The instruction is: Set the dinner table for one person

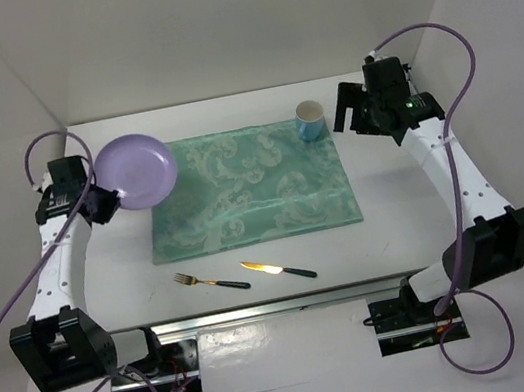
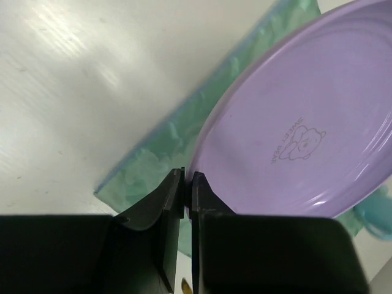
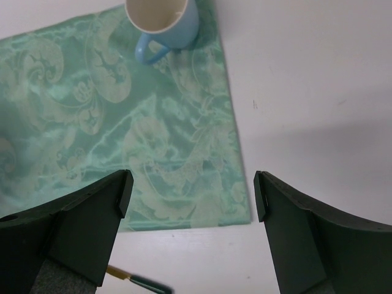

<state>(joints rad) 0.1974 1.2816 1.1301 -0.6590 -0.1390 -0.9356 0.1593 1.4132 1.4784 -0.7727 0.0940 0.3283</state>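
The robot needs to move its left gripper to the right in the top view, lower the purple plate (image 1: 136,171) onto the cloth's middle (image 1: 250,180) and then release it, since that spot is bare.
My left gripper (image 1: 111,200) (image 2: 188,177) is shut on the rim of a purple plate (image 1: 136,171) (image 2: 300,128), which hangs tilted above the far left corner of the teal patterned cloth (image 1: 248,186) (image 2: 177,141). A blue mug (image 1: 310,120) (image 3: 164,23) stands on the cloth's far right corner. My right gripper (image 1: 343,109) (image 3: 191,195) is open and holds nothing, raised just right of the mug. A fork (image 1: 210,281) and a knife (image 1: 277,269) lie on the white dinner table (image 1: 404,222) in front of the cloth.
A metal rail (image 1: 282,306) runs along the table's near edge between the arm bases. White walls (image 1: 231,19) close in the back and sides. The knife's dark handle (image 3: 144,283) shows at the bottom of the right wrist view.
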